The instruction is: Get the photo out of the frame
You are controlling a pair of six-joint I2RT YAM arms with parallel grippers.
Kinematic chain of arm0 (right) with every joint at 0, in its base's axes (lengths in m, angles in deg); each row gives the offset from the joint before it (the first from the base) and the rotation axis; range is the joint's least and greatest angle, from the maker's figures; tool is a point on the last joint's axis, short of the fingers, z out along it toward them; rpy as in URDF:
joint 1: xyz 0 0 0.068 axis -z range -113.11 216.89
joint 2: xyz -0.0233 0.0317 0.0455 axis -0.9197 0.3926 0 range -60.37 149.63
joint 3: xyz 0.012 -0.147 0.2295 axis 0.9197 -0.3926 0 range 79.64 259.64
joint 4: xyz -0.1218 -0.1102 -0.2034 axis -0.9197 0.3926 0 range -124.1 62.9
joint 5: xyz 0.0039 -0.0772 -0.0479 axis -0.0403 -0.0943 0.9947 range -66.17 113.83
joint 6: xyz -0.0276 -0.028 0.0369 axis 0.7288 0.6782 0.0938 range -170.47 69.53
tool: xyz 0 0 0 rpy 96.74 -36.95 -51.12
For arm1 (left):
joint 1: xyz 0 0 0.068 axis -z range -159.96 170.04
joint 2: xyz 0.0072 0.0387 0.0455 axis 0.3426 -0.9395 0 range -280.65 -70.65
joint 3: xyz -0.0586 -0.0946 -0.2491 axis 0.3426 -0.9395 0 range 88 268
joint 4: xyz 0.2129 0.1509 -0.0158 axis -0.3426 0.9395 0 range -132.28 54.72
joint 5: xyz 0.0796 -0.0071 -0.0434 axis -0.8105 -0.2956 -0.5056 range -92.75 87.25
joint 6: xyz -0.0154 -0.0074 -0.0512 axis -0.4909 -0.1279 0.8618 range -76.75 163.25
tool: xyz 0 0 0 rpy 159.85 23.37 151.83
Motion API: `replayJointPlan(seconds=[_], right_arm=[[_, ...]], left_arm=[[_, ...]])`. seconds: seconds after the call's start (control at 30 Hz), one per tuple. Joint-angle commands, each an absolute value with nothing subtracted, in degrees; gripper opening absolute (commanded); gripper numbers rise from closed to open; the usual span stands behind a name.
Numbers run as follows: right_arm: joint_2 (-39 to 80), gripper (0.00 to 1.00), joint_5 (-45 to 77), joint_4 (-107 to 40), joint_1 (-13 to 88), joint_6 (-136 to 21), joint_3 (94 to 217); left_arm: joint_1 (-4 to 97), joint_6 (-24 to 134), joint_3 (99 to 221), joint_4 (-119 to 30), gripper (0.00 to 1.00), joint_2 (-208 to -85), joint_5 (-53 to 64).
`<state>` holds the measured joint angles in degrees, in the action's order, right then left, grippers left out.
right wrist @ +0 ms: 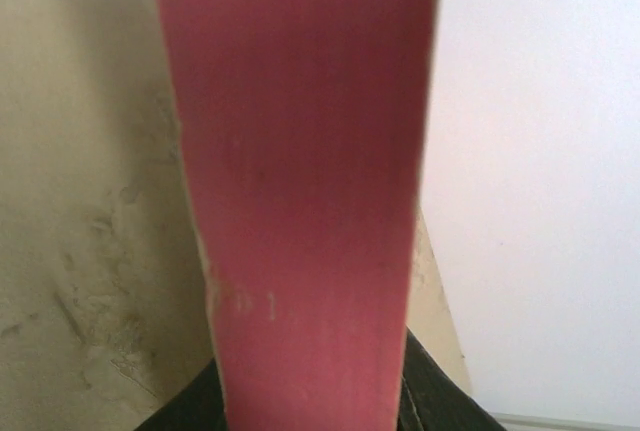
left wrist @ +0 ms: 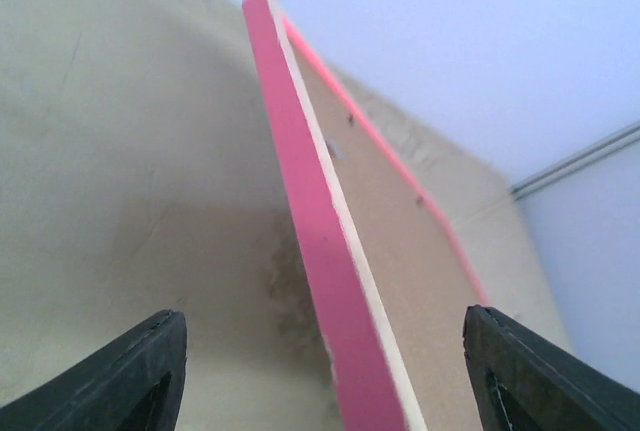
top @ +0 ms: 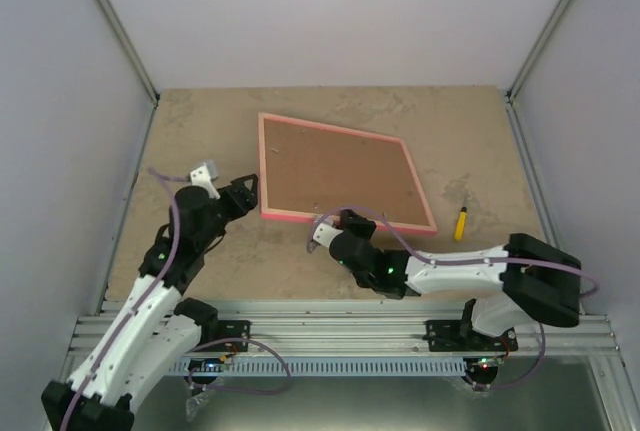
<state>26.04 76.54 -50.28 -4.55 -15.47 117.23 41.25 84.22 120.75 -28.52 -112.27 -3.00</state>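
Observation:
My right gripper is above the tabletop, and the frame's brown back faces up. So I need to raise my right gripper, turn the frame (top: pixel 340 166) over, lower it and then let it go on the tabletop.
The pink frame (top: pixel 340 166) is held above the table with its brown fibreboard back (top: pixel 335 171) facing up. The photo is hidden. My left gripper (top: pixel 246 191) is open at the frame's near left corner. In the left wrist view the pink side edge (left wrist: pixel 320 251) runs between its spread fingers (left wrist: pixel 135 376). My right gripper (top: pixel 333 223) is at the middle of the frame's near edge. In the right wrist view the pink edge (right wrist: pixel 300 181) fills the space between the dark fingers (right wrist: pixel 430 391), which close on it.
A small yellow tool (top: pixel 461 222) lies on the table to the right of the frame. White walls enclose the table on the left, back and right. A metal rail (top: pixel 340 331) runs along the near edge.

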Motion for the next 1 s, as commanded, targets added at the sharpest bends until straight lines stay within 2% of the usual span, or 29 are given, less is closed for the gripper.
replayJointPlan(seconds=[0.0, 0.27, 0.47, 0.97], right_arm=[[18.9, 0.01, 69.1, -46.5, -4.7, -27.5, 120.9], [8.5, 0.01, 58.2, -44.7, -4.3, -35.5, 121.5], [1.9, 0.01, 47.9, -47.1, -1.9, -43.3, 121.2], [-5.8, 0.01, 24.4, -55.4, 8.1, -63.7, 116.9]], left_arm=[[41.3, 86.2, 123.5, -24.0, 0.79, -103.7, -7.1], [41.3, 87.7, 122.1, -23.3, 0.89, -93.9, -11.3], [41.3, 88.0, 121.9, -23.5, 0.9, -94.2, -11.0], [41.3, 87.8, 120.6, -25.0, 0.9, -96.3, -9.7]])
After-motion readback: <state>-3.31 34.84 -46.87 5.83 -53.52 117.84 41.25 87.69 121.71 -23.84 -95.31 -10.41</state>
